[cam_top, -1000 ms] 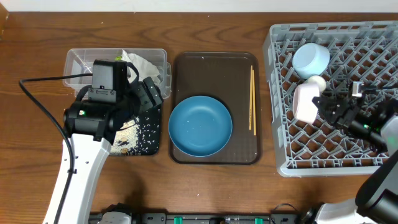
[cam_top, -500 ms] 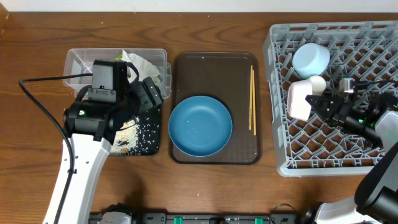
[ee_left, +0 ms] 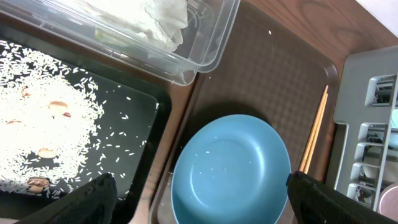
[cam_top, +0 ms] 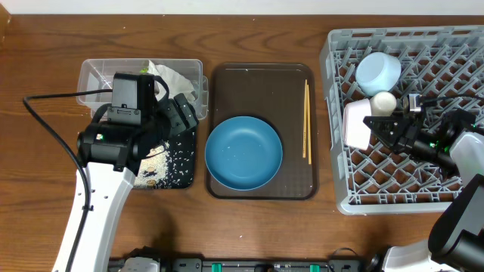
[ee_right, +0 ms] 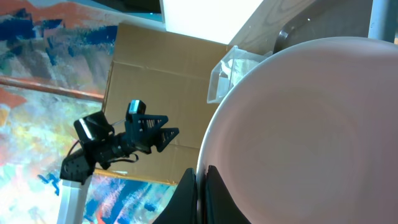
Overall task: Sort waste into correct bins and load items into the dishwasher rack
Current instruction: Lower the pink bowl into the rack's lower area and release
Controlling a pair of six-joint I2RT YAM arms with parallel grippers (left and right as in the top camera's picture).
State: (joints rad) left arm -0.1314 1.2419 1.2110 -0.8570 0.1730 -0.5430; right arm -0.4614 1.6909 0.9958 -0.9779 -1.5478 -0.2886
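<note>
My right gripper will next lower the pinkish-white bowl and take it slightly back, to release it onto the rack's empty wires near the small white cup, where the rack is free.
My right gripper is shut on the rim of the pinkish-white bowl, which it holds on edge over the left part of the grey dishwasher rack. In the rack sit a light-blue bowl and a small white cup. The wide blue dish and the chopsticks lie on the brown tray. My left gripper hangs open above the black tray's edge, nothing in it. Rice covers the black tray. The napkin lies in the clear tub.
The left arm's black cable loops over the table at far left. The rack's raised wall stands close to the brown tray's right rim. Bare wood shows along the front edge.
My right gripper has carried the pinkish-white bowl leftward over the rack, towards its left wall. The left arm has not moved.
</note>
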